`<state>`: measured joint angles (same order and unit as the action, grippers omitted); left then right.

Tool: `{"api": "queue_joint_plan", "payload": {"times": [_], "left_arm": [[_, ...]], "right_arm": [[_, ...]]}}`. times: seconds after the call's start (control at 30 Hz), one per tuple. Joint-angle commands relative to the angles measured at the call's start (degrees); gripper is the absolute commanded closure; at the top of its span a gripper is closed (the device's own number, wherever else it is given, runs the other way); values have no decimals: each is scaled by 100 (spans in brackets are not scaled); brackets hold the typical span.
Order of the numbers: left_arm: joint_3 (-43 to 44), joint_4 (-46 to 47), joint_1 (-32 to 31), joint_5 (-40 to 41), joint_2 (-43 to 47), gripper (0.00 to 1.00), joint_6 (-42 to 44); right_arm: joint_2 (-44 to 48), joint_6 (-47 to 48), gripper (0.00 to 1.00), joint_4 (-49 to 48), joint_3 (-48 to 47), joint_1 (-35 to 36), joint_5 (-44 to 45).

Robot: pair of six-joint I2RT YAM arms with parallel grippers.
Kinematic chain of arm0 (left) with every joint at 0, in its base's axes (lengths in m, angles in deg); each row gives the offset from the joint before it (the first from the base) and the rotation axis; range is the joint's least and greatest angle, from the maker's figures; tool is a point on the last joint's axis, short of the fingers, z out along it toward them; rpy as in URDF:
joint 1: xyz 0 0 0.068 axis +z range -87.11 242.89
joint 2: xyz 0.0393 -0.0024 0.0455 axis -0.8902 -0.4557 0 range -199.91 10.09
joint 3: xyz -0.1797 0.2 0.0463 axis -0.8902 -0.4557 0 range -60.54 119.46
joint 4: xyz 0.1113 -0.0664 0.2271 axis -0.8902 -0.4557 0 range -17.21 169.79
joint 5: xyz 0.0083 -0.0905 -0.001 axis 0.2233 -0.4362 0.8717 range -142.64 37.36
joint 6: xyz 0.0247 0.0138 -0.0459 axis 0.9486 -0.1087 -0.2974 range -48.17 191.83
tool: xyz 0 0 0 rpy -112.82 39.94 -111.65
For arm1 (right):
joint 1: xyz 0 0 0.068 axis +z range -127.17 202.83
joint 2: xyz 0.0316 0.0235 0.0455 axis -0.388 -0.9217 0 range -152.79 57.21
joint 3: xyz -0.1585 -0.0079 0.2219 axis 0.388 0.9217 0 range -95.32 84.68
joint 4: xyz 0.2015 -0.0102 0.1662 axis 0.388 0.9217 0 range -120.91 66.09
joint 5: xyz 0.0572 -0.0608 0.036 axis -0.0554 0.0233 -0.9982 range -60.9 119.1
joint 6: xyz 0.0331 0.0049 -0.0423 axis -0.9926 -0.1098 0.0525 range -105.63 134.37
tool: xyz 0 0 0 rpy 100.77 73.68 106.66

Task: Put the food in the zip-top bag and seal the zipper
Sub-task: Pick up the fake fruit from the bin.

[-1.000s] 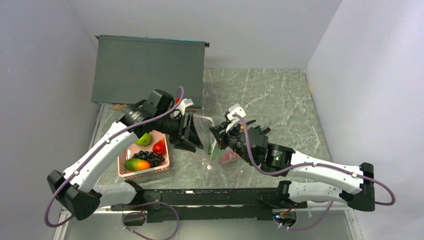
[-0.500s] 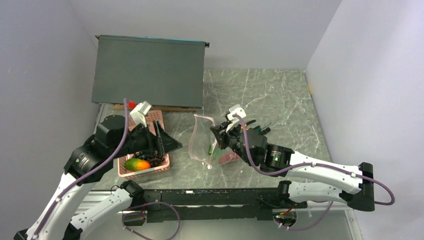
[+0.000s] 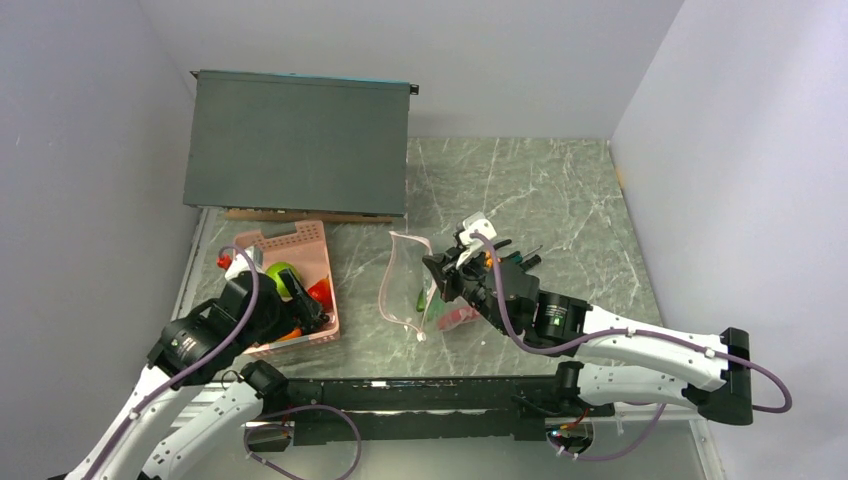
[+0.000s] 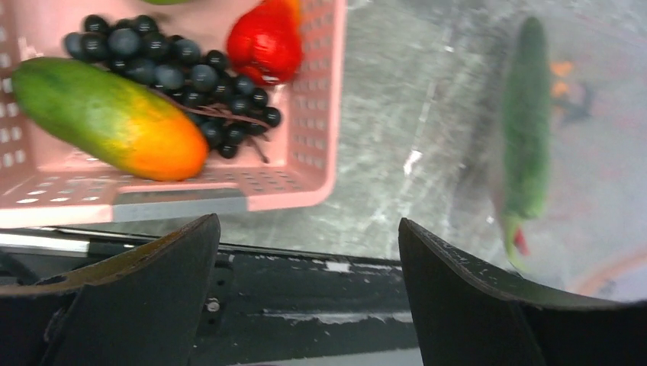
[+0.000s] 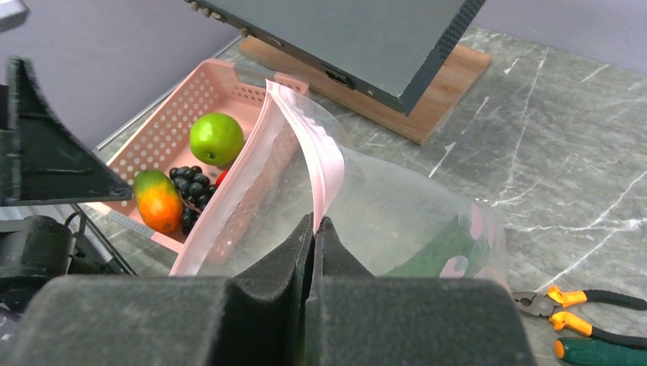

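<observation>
My left gripper should move down into the basket next and close around the grape bunch's middle (image 4: 204,79), because the grape bunch lies uncovered between the mango (image 4: 107,118) and the red fruit.
The clear zip-top bag (image 3: 404,288) stands open on the table, with one long green pod (image 4: 526,130) inside. My right gripper (image 5: 314,223) is shut on the bag's pink zipper strip (image 5: 324,156) and holds the mouth up; it also shows in the top view (image 3: 441,270). My left gripper (image 4: 305,223) is open and empty, well above the near right corner of the pink basket (image 4: 314,145). The basket holds a green apple (image 5: 217,138), a red fruit (image 4: 267,42), a mango (image 4: 107,118) and a grape bunch (image 4: 183,72). The green pod looks like a chili.
Orange-handled pliers (image 5: 587,299) and a green-handled tool (image 5: 606,351) lie right of the bag. A dark grey box (image 3: 295,140) on a wooden board stands at the back left. The black rail (image 4: 305,290) runs along the table's near edge.
My left arm has pulled back from the bag's mouth, leftward and toward the near edge, and now hangs over the basket. My right gripper has kept hold of the bag.
</observation>
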<state>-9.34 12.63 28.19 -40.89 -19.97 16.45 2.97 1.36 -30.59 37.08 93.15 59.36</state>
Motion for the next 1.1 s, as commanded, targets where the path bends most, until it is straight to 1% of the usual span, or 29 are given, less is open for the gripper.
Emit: {"api": "queue_joint_plan", "payload": {"times": [0.0,0.13,0.27,0.47,0.57,0.63,0.7,0.8,0.97,1.0,1.07], "left_arm": [[-408,24,18,1066,172,10,-742],[-741,246,17,1400,210,10,-923],[-850,312,22,1662,8,9,-983],[-843,599,17,1814,-440,9,-677],[-838,650,24,1893,-614,5,-675],[-897,783,44,1869,-695,2,-653],[-1045,1062,143,1679,-769,1,-530],[-1253,1501,581,1110,-1007,1,-311],[-1369,1774,1325,585,-1249,7,-230],[-1420,1881,1385,507,-1239,10,-228],[-1542,2059,1595,382,-1229,20,-268]], "right_arm": [[-24,133,100,-318,-49,24,-205],[-169,230,100,-234,-144,26,-173],[-220,310,100,-247,-152,29,-267],[-281,351,100,-171,-217,23,-196],[-247,380,100,-93,-243,27,-196],[-242,400,100,-56,-279,24,-285],[-216,415,100,-57,-294,18,-362],[-185,300,100,154,-337,30,-230],[36,118,100,143,-222,25,80],[93,103,100,144,-202,24,99],[190,91,100,140,-175,29,149]]}}
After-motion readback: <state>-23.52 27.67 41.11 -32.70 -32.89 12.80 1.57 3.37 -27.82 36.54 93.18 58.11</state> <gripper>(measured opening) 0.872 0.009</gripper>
